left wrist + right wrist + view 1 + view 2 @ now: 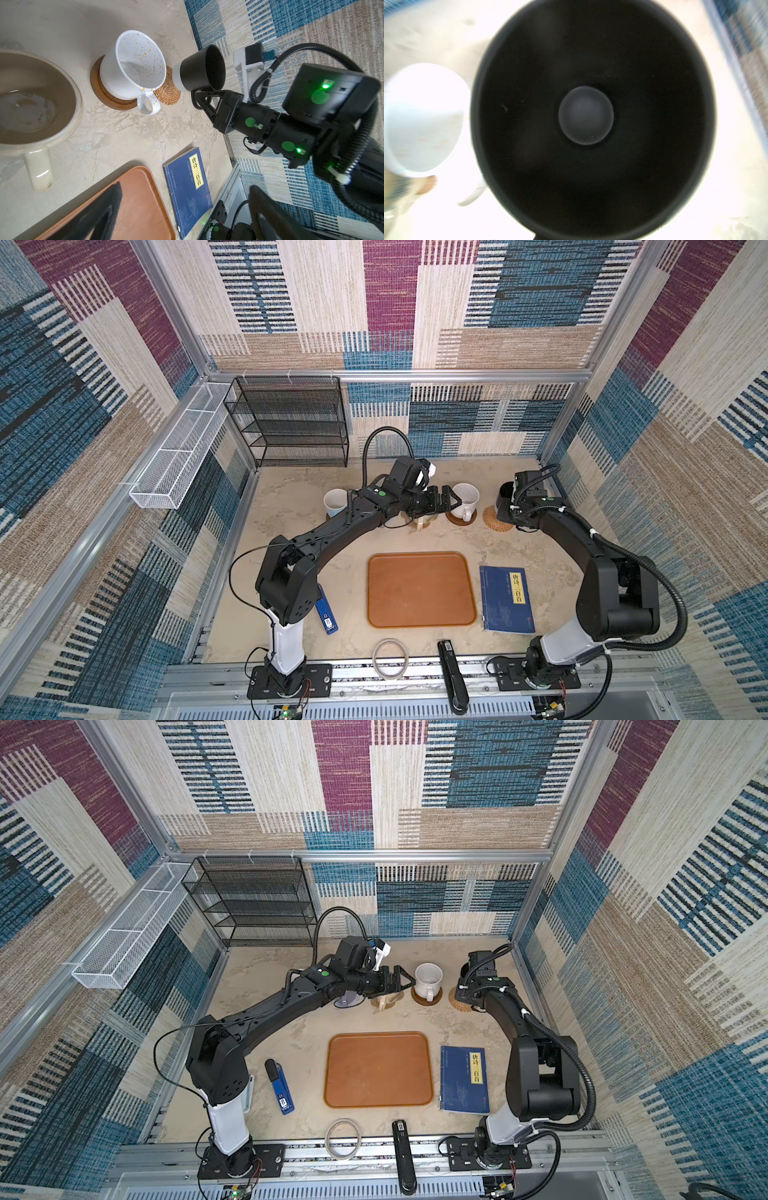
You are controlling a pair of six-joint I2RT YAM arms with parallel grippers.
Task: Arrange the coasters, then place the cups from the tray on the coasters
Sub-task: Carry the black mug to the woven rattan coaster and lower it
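The rattan coaster (493,517) is still bare, so my right gripper will ease down toward the rattan coaster and release the black cup there.
My right gripper (512,510) is shut on the black cup (199,68), holding it by its handle side just past the rattan coaster (493,517). The cup's dark inside (585,116) fills the right wrist view. Next to it, the speckled white cup (465,497) stands on a dark wooden coaster (108,99). My left gripper (446,499) hangs open above the squat beige cup (420,523), holding nothing. A light blue cup (334,502) stands further left. Part of the lavender cup (347,999) shows under the left arm. The rust-orange tray (419,589) holds no cups.
A dark blue book (507,599) lies right of the tray and a blue stapler (326,614) left of it. A clear ring (390,657) and a black bar-shaped tool (451,672) lie at the front edge. A black mesh rack (291,423) stands at the back left.
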